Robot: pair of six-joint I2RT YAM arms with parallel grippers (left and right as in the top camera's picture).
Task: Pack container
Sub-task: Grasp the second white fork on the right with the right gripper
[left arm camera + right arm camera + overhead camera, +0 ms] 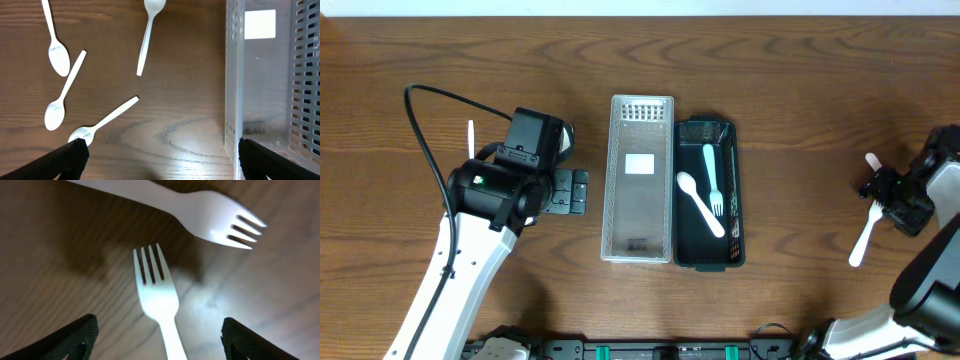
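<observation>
My right gripper should lower onto the broad head of the white fork [159, 301] and close, as the fork is already between its open fingers.
A black container [737, 200] sits at the table's middle with a white spoon [700, 203] and a pale blue fork [712, 180] inside. A clear perforated tray [640, 210] lies against its left side and also shows in the left wrist view [265, 75]. My left gripper [160, 160] is open and empty over bare wood, left of the tray [572, 190]. Several white spoons [56, 52] lie to its left. My right gripper [160, 340] is open at the far right [880, 187], low over a white fork [157, 295] that lies between its fingers. A second white fork [200, 210] lies just beyond.
In the overhead view one fork [863, 235] pokes out below the right gripper and another [872, 160] above it. A spoon handle [471, 138] shows behind the left arm, which hides the other spoons. The left arm's black cable [420, 130] loops over the table.
</observation>
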